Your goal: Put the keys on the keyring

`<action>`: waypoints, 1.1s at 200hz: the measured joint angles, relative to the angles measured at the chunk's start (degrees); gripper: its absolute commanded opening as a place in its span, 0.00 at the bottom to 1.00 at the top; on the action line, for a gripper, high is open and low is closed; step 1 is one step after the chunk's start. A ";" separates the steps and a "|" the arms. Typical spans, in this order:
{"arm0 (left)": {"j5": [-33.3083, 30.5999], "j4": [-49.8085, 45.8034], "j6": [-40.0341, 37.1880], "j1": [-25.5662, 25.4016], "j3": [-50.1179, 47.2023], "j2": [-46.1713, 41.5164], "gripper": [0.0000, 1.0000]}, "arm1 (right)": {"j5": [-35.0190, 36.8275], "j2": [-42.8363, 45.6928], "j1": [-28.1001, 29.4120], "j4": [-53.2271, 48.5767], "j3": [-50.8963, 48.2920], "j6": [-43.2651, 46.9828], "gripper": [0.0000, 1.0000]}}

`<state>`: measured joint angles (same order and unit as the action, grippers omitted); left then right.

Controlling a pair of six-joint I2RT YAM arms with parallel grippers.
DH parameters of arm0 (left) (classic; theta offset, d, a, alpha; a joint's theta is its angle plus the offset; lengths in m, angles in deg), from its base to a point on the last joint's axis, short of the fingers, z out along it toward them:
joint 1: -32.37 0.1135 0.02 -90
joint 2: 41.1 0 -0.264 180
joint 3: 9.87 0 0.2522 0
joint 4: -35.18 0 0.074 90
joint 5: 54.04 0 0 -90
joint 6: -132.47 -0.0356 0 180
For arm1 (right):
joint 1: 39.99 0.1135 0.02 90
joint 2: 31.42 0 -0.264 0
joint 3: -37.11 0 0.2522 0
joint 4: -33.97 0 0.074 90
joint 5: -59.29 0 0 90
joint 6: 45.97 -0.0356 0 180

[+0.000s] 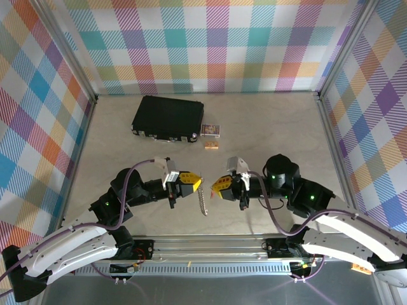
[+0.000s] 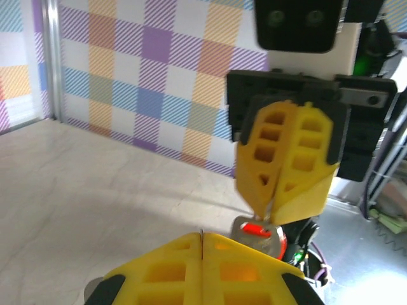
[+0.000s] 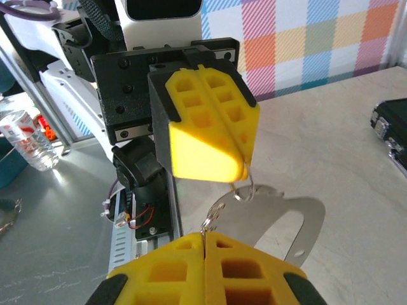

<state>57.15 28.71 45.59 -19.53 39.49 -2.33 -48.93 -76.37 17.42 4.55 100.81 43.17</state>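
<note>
The robot's right gripper should turn its fingers down and lower onto the bare tabletop before the aluminium bar to release the keys with the red tag, since that spot is below the gripper.
My left gripper and right gripper meet tip to tip above the table's near middle, both shut. A flat metal piece hangs from the left fingertips as a thin silvery strip. In the right wrist view it is a flat silvery looped piece on a wire ring pinched by the left gripper. My right gripper pinches the keyring's small chain end. In the left wrist view the keyring's red tag hangs under the right gripper, just beyond my shut left gripper.
A black case lies at the back of the table. Beside it sit a red-and-white card box and a small tan block. Plaid walls close in three sides. An aluminium rail runs along the near edge.
</note>
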 measured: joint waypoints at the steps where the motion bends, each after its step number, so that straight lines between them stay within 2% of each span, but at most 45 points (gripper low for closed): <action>1: -0.26 -0.04 0.00 0.00 0.00 0.00 0.00 | 0.17 0.20 0.00 -0.09 -0.11 -0.04 0.00; 42: -2.95 -0.07 -0.35 0.00 -0.48 -0.48 0.00 | 8.17 1.42 -0.15 -4.55 -1.49 -4.42 0.00; 110: -6.12 -0.31 -0.35 0.00 -4.83 -2.34 0.00 | 15.89 -11.82 -3.39 -14.36 -5.66 -16.06 0.00; 168: -9.55 -3.61 -0.81 0.00 -6.12 -4.02 0.00 | 16.26 -20.13 -7.91 -15.80 -9.92 -22.32 0.00; 220: -10.60 -4.20 -1.57 0.00 -6.21 -3.67 0.00 | 14.43 -28.89 -10.75 -11.58 -10.62 -24.00 0.02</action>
<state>46.55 24.51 44.01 -19.53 33.28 -6.00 -34.50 -105.26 6.66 -7.03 90.18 19.17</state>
